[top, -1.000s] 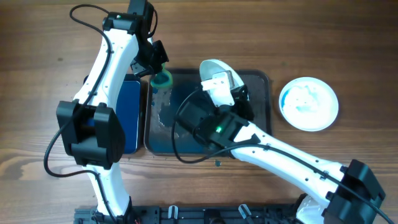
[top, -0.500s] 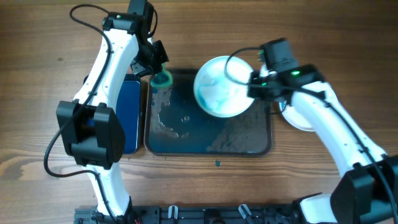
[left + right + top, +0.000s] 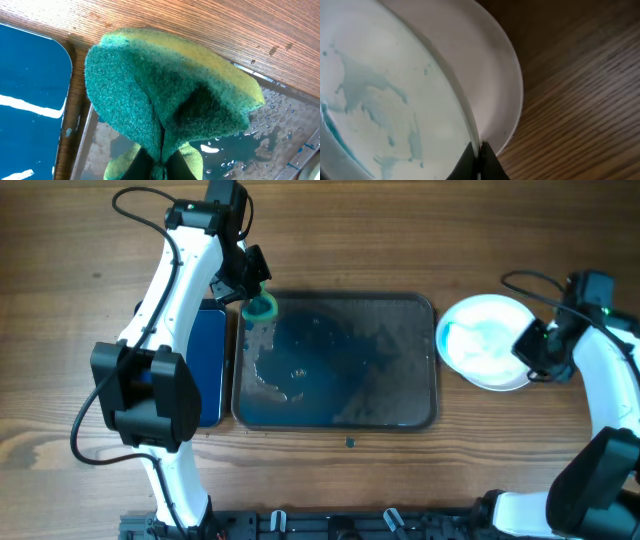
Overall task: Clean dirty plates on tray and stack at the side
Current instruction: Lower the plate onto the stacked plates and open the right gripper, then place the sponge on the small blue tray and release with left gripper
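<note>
The streaked plate is off-centre. My right gripper needs to move down and away from the grey tray [image 3: 420,408] next, to set this plate squarely on the lower plate.
The dark grey tray [image 3: 420,408] lies mid-table, wet and with no plate on it. My left gripper [image 3: 258,292] is shut on a green and yellow sponge [image 3: 262,307] over the tray's far left corner; the sponge [image 3: 165,95] fills the left wrist view above the wet tray [image 3: 280,135]. My right gripper [image 3: 527,352] is shut on the rim of a white plate [image 3: 480,340] with teal streaks, held over another white plate on the wood right of the tray. In the right wrist view my fingers [image 3: 479,150] pinch the streaked plate [image 3: 385,115], with the lower plate [image 3: 490,75] beneath.
A smaller glossy blue tray [image 3: 208,365] lies just left of the grey tray, also seen in the left wrist view [image 3: 30,100]. Bare wood table surrounds both. A small dark speck [image 3: 349,443] lies in front of the grey tray.
My right arm carried the plate from the tray rightward to over the plate beside the tray. The left arm and sponge stayed still.
</note>
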`<state>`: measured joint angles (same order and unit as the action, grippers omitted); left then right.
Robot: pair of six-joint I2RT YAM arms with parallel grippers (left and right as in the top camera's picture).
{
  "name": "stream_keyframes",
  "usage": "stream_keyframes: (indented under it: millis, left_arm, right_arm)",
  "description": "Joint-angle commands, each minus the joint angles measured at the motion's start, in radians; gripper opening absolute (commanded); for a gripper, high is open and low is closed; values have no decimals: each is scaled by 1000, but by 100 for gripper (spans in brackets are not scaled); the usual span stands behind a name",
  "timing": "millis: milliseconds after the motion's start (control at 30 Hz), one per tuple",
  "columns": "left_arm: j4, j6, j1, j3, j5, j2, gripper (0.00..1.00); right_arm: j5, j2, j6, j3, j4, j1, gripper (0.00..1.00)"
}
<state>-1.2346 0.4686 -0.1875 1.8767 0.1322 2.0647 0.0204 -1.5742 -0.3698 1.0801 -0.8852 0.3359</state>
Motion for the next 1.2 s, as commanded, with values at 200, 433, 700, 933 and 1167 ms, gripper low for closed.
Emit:
stream_keyframes:
  millis: [200,433,700,933,1167]
  left_arm:
    - [0,-17,6,19,16,-28,4]
    - [0,-29,6,20,12,-28,4]
    - [-159,-230,16,20,-176,-160,4]
    - [-207,-230,148,-103,-323,-185,4]
    - [101,-387,255,-450,-211,-184,4]
  right_arm:
    - [-9,20,26,-139,129,77,4]
    - [-110,32,62,-44,48,76,46]
    - [-273,191,172,152,-25,-56,65]
    - [-272,164,161,152,-16,-178,66]
    - [-254,162,161,152,-13,-178,66]
